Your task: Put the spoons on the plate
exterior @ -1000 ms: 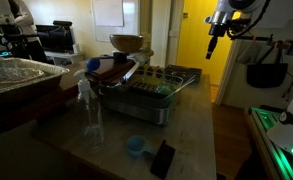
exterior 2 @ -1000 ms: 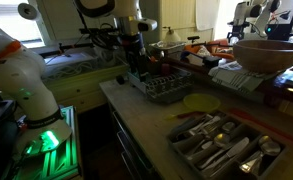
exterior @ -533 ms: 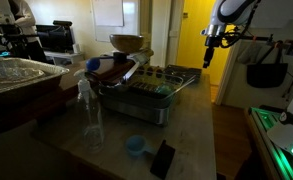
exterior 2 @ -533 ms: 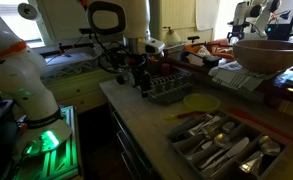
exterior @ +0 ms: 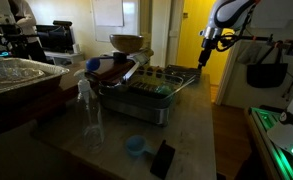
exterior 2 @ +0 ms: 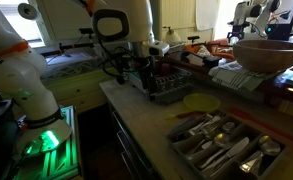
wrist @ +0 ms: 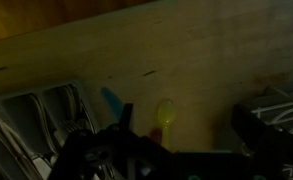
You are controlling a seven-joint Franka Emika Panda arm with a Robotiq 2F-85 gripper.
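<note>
My gripper needs to go outward and down next onto the yellow spoon's neck (wrist: 166, 126) behind its bowl, because that slim part is still farther out and below my open fingers.
My gripper (exterior: 202, 58) hangs by the far end of the dish rack (exterior: 151, 88), high above the counter. It also shows in an exterior view (exterior 2: 146, 88) beside the rack (exterior 2: 171, 90). In the dark wrist view the gripper (wrist: 183, 125) looks open and empty, with two dark fingers (wrist: 126, 115) showing. Between the jaws, below, lies a yellow spoon-shaped piece (wrist: 166, 113), and a blue piece (wrist: 111, 100) lies outside the left finger, on the counter. A flat yellow plate (exterior 2: 199, 102) lies between the rack and a cutlery tray (exterior 2: 221, 145) holding several metal spoons. A blue spoon-like scoop (exterior: 135, 146) lies near the counter's front.
A clear bottle (exterior: 91, 112) and a black block (exterior: 162, 158) stand on the counter. A large bowl (exterior 2: 271, 52) sits on a raised stand behind the plate. The cutlery tray (wrist: 31, 120) and the rack (wrist: 276, 115) flank the wrist view.
The arm has swung toward the dish rack and the gripper has come down a little. Nothing on the counter has moved.
</note>
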